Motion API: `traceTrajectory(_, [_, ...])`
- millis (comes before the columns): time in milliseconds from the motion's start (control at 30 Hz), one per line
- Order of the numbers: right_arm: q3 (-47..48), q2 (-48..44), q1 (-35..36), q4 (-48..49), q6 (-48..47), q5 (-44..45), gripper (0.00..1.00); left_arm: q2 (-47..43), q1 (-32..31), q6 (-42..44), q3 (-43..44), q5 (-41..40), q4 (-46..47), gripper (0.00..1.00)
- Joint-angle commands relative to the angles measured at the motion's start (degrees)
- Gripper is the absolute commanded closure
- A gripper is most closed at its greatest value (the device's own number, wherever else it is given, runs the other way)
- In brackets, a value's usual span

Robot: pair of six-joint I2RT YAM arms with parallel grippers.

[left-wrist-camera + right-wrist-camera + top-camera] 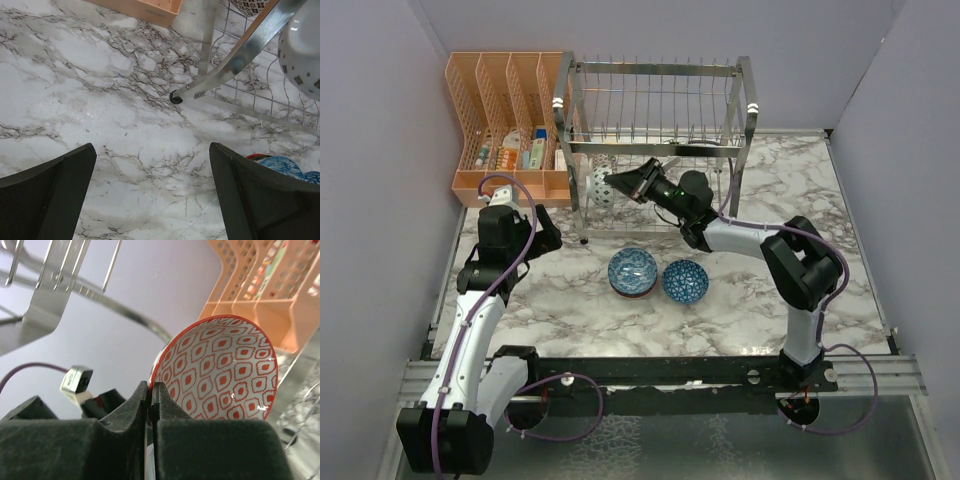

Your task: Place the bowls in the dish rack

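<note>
I will next move my right gripper outward and down onto the wires beside the other patterned bowl, which stands in the lower level of the dish rack, and release the held bowl.
The chrome dish rack [655, 95] stands at the back centre. My right gripper [623, 183] reaches into its lower tier from the right and is shut on the rim of a bowl [602, 188], held on edge; the right wrist view shows the jaws [151, 387] pinching the red-patterned bowl [220, 370]. Two blue bowls sit on the table in front of the rack, the left one [633, 268] stacked on a red-rimmed bowl, the right one [685, 281] beside it. My left gripper [548, 233] is open and empty above bare marble [151, 150], left of the rack's front foot [176, 97].
An orange mesh organiser [505, 115] with small items stands at the back left against the rack. The held bowl's dotted outside [302, 50] shows in the left wrist view, with part of another patterned bowl [250, 5] behind it. Walls close in on both sides.
</note>
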Motion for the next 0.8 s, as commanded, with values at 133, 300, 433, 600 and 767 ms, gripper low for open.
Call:
traceTrajectory(133, [5.99, 7.17, -4.33, 11.21, 0.0, -0.04, 0.99, 0.42, -0.36, 0.74, 0.87, 0.16, 0.61, 0.01])
traceTrajectory(300, [8.46, 10.94, -5.67, 16.66, 0.27, 1.96, 0.99, 0.86, -0.31, 0.77, 0.87, 0.16, 0.6, 0.01])
traceTrajectory(433, [8.39, 11.78, -6.5, 18.7, -1.08, 4.67, 0.99, 1.14, -0.31, 0.82, 0.85, 0.4, 0.68, 0.01])
traceTrajectory(600, [7.34, 12.54, -7.65, 21.12, -1.04, 7.43, 0.99, 1.35, -0.29, 0.87, 0.85, 0.57, 0.79, 0.01])
traceTrajectory(767, [8.52, 14.42, -8.49, 21.32, -0.87, 9.71, 0.99, 1.66, -0.32, 0.81, 0.85, 0.68, 0.79, 0.01])
